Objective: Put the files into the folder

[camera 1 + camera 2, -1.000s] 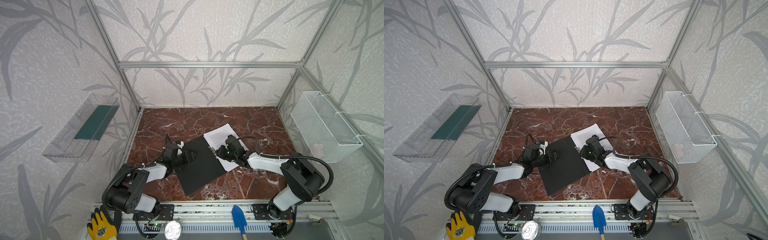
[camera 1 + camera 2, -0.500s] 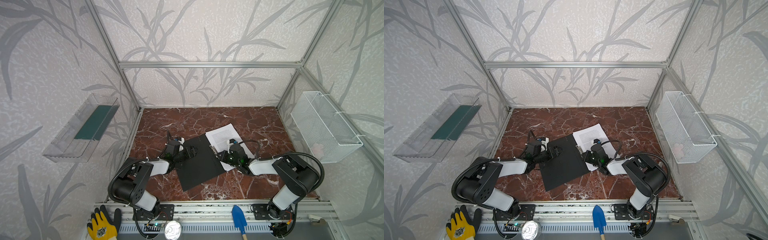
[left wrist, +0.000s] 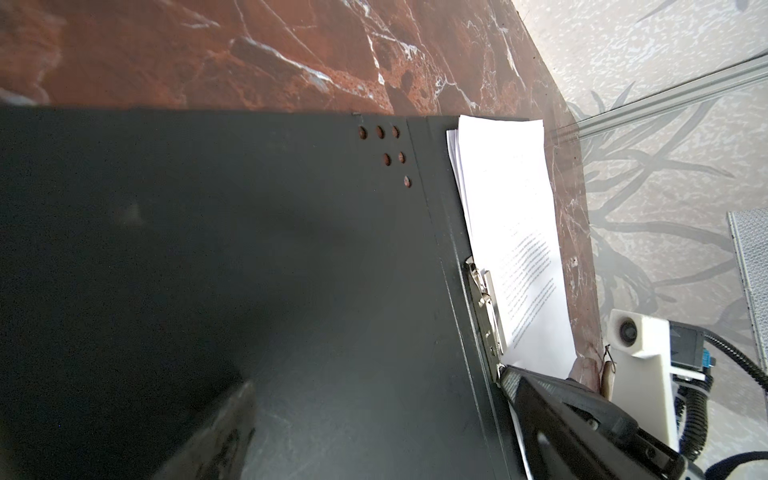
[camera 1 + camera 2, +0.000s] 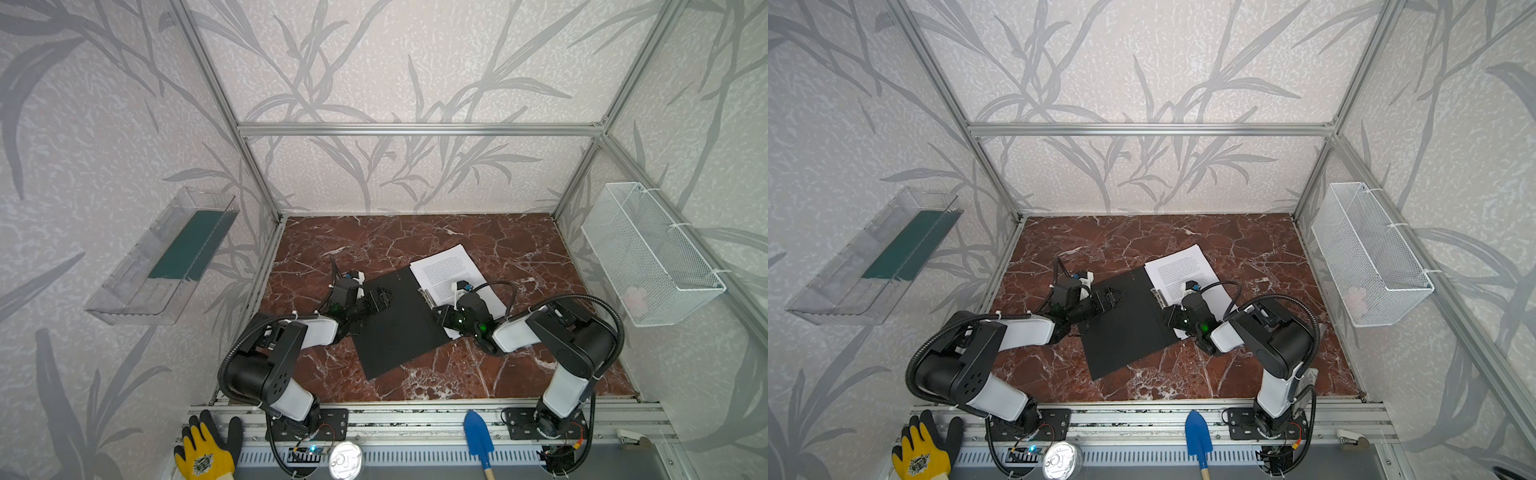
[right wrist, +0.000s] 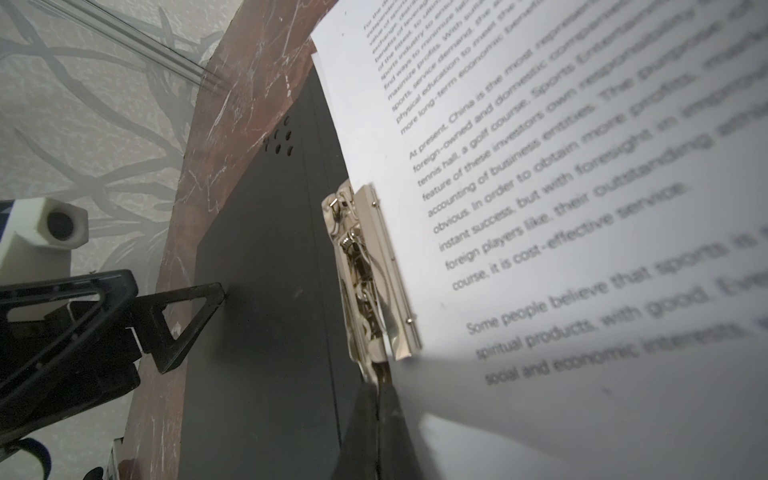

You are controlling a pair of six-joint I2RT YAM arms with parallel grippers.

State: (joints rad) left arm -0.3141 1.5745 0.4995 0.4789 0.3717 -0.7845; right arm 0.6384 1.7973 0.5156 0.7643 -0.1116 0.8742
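My right gripper shifts toward the cover next, then releases the lever tip [image 5: 381, 372] between its fingers. The reason is that the clip's plate already lies over the files' edge.
The black folder [image 4: 395, 328] [image 4: 1125, 328] lies open on the marble floor, its cover spread flat to the left. The white printed files [image 4: 451, 270] [image 5: 540, 187] rest on its right half, beside the metal spine clip [image 4: 428, 297] [image 3: 484, 307] [image 5: 365, 270]. My left gripper [image 4: 380, 296] [image 4: 1111, 299] is open at the cover's left edge. One triangular fingertip [image 5: 208, 291] touches the cover. My right gripper [image 4: 440, 313] [image 4: 1169, 316] [image 5: 376, 399] is shut, its tips against the near end of the clip, beside the left edge of the files.
A clear tray holding a dark green panel [image 4: 187, 245] hangs on the left wall. A white wire basket [image 4: 652, 253] hangs on the right wall. On the front rail lie a yellow glove [image 4: 203, 455], a tin can [image 4: 344, 465] and a blue trowel [image 4: 478, 436].
My right gripper has come down at the near end of the clip. The left gripper has edged slightly farther along the cover's edge.
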